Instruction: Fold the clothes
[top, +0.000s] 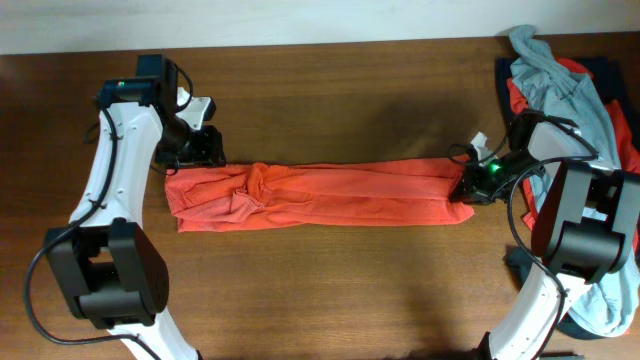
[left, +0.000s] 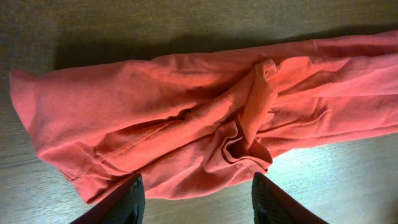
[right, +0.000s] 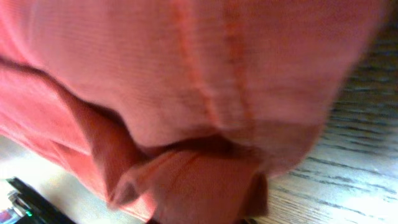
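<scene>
The robot's right gripper should next raise the shirt's held end, take it to the left in the overhead view and let it go over the shirt's middle (top: 345, 194), because the shirt lies long.
The orange-red T-shirt (top: 330, 195) lies on the table as a long narrow strip running left to right, bunched and creased near its left end. Its print is not visible. My left gripper (top: 200, 150) is open and empty at the far edge of the shirt's left end. In the left wrist view its fingers (left: 199, 205) straddle the edge of the cloth (left: 186, 112). My right gripper (top: 468, 186) is at the strip's right end, shut on the shirt. In the right wrist view the cloth (right: 186, 81) fills the frame and hides the fingers.
A pile of other clothes sits at the right edge of the table behind the right arm: a light grey-blue piece (top: 560, 80), a red piece (top: 520, 98) and a navy piece (top: 600, 65). The wooden tabletop (top: 330, 290) extends in front of the strip.
</scene>
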